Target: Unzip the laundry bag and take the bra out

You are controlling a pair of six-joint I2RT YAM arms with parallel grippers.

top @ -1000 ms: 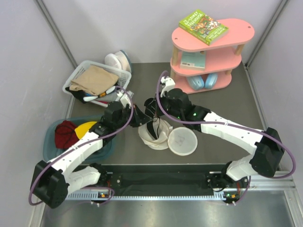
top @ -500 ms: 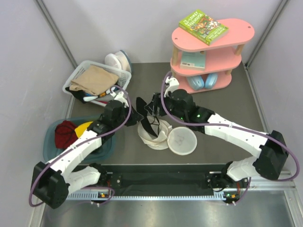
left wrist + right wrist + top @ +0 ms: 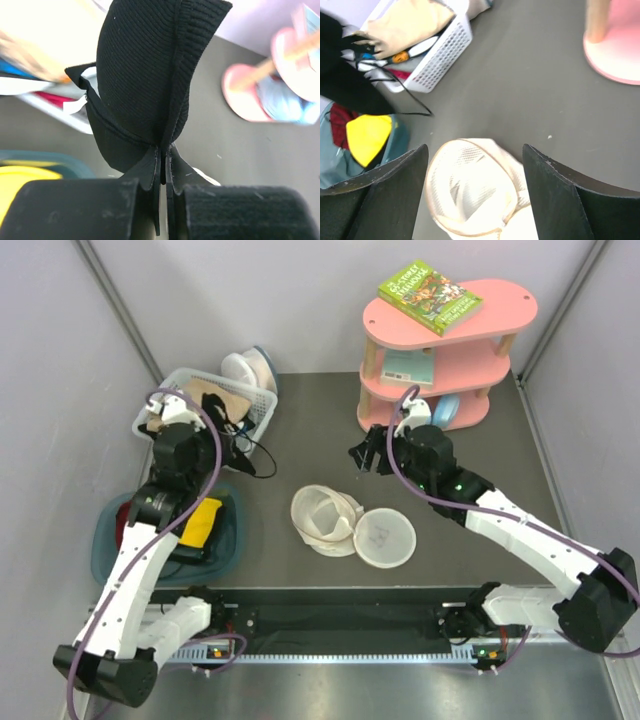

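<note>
My left gripper should next move back and go down over the yellow cloth in the teal bin (image 3: pixel 202 523) to let go of the bra (image 3: pixel 238 436), because other cloth is already there.
The laundry bag (image 3: pixel 325 519) lies unzipped mid-table, split into two round cream mesh halves, the second half (image 3: pixel 385 538) to its right; it looks empty. My left gripper (image 3: pixel 222 430) is shut on the black bra (image 3: pixel 238 436), holding it in the air beside the white basket, with its straps dangling toward the table. In the left wrist view the bra's cup (image 3: pixel 145 75) stands folded above the pinched jaws of the left gripper (image 3: pixel 164 150). My right gripper (image 3: pixel 365 456) hangs open behind and right of the bag. The right wrist view shows the right gripper (image 3: pixel 475 147) open over the bag (image 3: pixel 470 192).
A white slatted basket (image 3: pixel 252 403) of clothes stands back left. Below it a teal bin (image 3: pixel 228 540) holds red and yellow cloth. A pink shelf (image 3: pixel 480 360) with a book and headphones stands back right.
My left arm swung left and back, lifting the bra out of the bag and over to the basket. My right gripper opened, let go and drew back toward the shelf.
</note>
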